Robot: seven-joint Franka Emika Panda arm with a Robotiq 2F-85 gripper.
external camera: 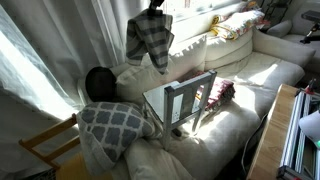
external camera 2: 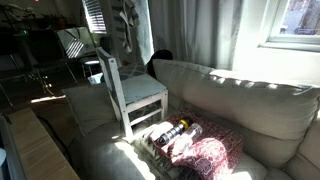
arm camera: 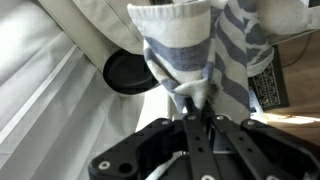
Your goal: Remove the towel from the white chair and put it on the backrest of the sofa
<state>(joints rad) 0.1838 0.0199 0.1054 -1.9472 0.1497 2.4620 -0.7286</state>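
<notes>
Next, my gripper carries the towel down and past the black round object onto the sofa's backrest top [external camera 2: 180, 68]. It then releases the towel, since the cloth still hangs in midair.
The grey-and-white striped towel [external camera: 150, 40] hangs in the air from my gripper [external camera: 152, 10], above the cream sofa's backrest [external camera: 190, 48]. In the wrist view the gripper [arm camera: 192, 108] is shut on the towel [arm camera: 185, 50], which drapes down from the fingertips. The towel also shows in an exterior view [external camera 2: 124, 25], hanging behind the chair. The white chair [external camera: 182, 100] with slatted back stands on the sofa seat, its seat bare; it also shows in an exterior view [external camera 2: 125, 85]. The sofa [external camera 2: 240, 100] fills both exterior views.
A grey cushion with white lattice [external camera: 112, 128] lies at the sofa's end. A black round object [external camera: 98, 84] sits on the backrest corner. A pinkish cloth item [external camera 2: 205, 155] lies on the seat by the chair. A yellow wooden chair [external camera: 50, 145] stands beside the sofa.
</notes>
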